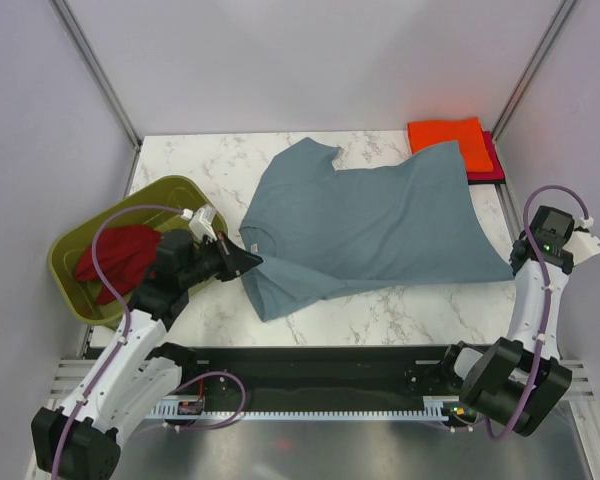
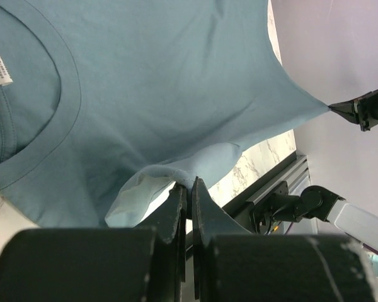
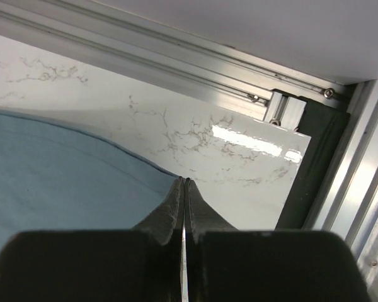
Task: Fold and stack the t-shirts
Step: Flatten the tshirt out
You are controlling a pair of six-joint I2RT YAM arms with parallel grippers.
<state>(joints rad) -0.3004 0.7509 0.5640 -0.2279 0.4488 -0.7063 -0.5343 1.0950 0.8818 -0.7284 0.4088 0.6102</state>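
I will next carry the bunched fold outward with my left gripper and release it on the far side of the collar, because the fold still stops short.
The slate blue-grey t-shirt (image 1: 370,225) lies spread out across the middle of the marble table, neck toward the left. My left gripper (image 1: 252,260) is shut on a bunched fold at its near-left edge; the left wrist view shows the gripper (image 2: 190,182) pinching that cloth (image 2: 145,82). My right gripper (image 1: 516,268) is shut on the shirt's near-right corner, seen in the right wrist view (image 3: 184,180) at the cloth's tip (image 3: 63,170). The folded bright orange shirt (image 1: 448,135) lies on the magenta-red one (image 1: 494,160) at the back right. The dark red shirt (image 1: 115,260) is crumpled in the tub.
The olive-green plastic tub (image 1: 170,187) stands at the table's left edge beside my left arm. Grey walls and metal frame posts close in the table. A black rail (image 1: 330,365) runs along the near edge.
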